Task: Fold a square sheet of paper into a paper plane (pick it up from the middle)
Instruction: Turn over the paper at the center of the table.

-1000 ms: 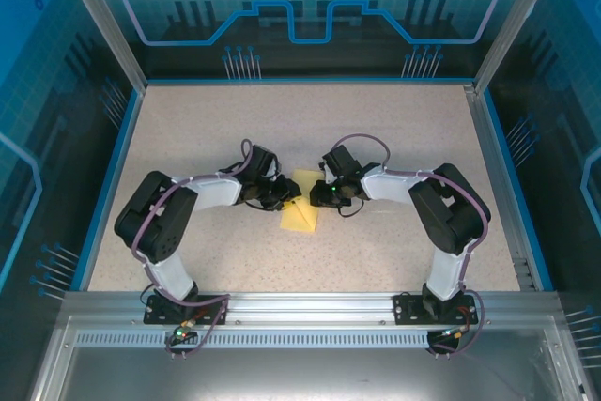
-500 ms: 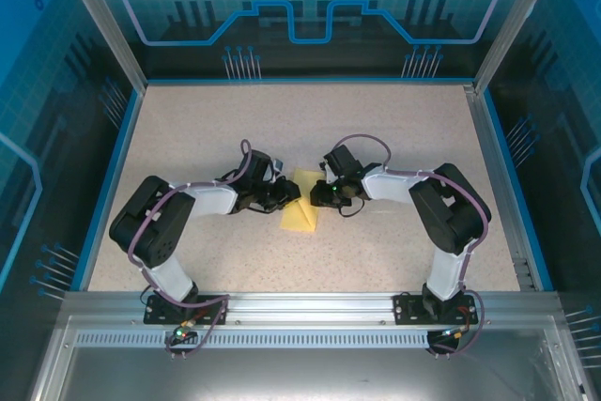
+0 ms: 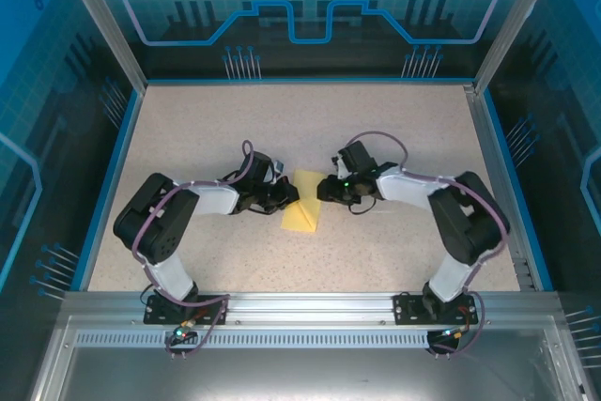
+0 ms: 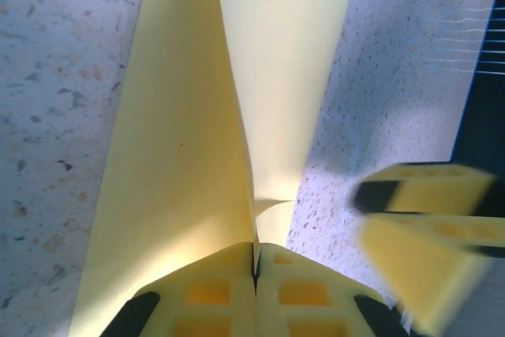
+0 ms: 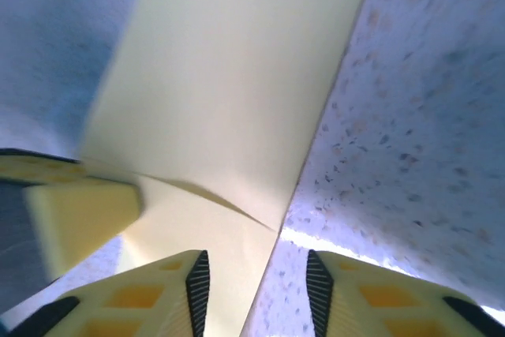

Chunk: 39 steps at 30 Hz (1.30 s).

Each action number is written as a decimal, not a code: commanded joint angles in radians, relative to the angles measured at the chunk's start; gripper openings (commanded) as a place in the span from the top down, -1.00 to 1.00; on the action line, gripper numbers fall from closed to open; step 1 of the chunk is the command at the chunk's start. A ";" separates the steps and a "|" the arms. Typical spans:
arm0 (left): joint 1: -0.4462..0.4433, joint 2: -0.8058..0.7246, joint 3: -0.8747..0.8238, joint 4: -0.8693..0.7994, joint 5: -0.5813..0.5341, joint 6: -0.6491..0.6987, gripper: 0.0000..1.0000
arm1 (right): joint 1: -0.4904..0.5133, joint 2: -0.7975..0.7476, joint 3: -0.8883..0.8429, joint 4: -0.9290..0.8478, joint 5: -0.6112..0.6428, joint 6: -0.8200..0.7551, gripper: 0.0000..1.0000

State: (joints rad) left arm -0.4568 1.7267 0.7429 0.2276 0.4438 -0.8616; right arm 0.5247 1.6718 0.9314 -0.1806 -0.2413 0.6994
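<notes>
My left gripper turns the whole paper over by the flap's edge next, then releases it, as the paper still needs to be turned over.
The yellow square sheet of paper [image 3: 300,204] lies folded on the speckled table between the two arms. In the left wrist view the sheet of paper [image 4: 181,155] has one flap standing up, and my left gripper [image 4: 255,254] is shut on that flap's lower edge. My left gripper [image 3: 287,194] touches the sheet's left side. My right gripper [image 3: 325,191] is at its right side. My right gripper [image 5: 256,274] is open, with the right edge of the paper [image 5: 229,100] running between its fingers and nothing held.
The speckled table [image 3: 394,129] has a blue rim, with glass walls beyond. The right gripper's fingers [image 4: 426,195] show blurred beside the sheet in the left wrist view. One left finger [image 5: 75,215] shows blurred in the right wrist view.
My left gripper has closed onto the raised paper flap. My right gripper has opened, let go of the sheet and drawn back slightly to the right.
</notes>
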 commanded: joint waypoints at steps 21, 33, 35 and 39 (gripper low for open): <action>-0.138 -0.103 0.648 -1.139 -1.020 0.453 0.90 | -0.145 -0.512 -0.144 -0.250 0.403 -0.085 -0.85; -0.280 0.319 0.843 -1.142 -1.212 0.475 0.92 | -0.223 -0.622 -0.185 -0.328 0.427 -0.041 -0.86; -0.302 0.366 0.860 -1.120 -1.186 0.478 0.92 | -0.235 -0.640 -0.195 -0.337 0.427 -0.034 -0.85; -0.344 0.430 0.884 -1.093 -1.158 0.487 0.89 | -0.252 -0.659 -0.209 -0.353 0.426 -0.028 -0.86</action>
State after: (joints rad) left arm -0.7750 2.1262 1.5883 -0.8742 -0.7105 -0.3954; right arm 0.2951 1.0298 0.7414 -0.4938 0.1741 0.6518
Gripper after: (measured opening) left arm 0.068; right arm 0.928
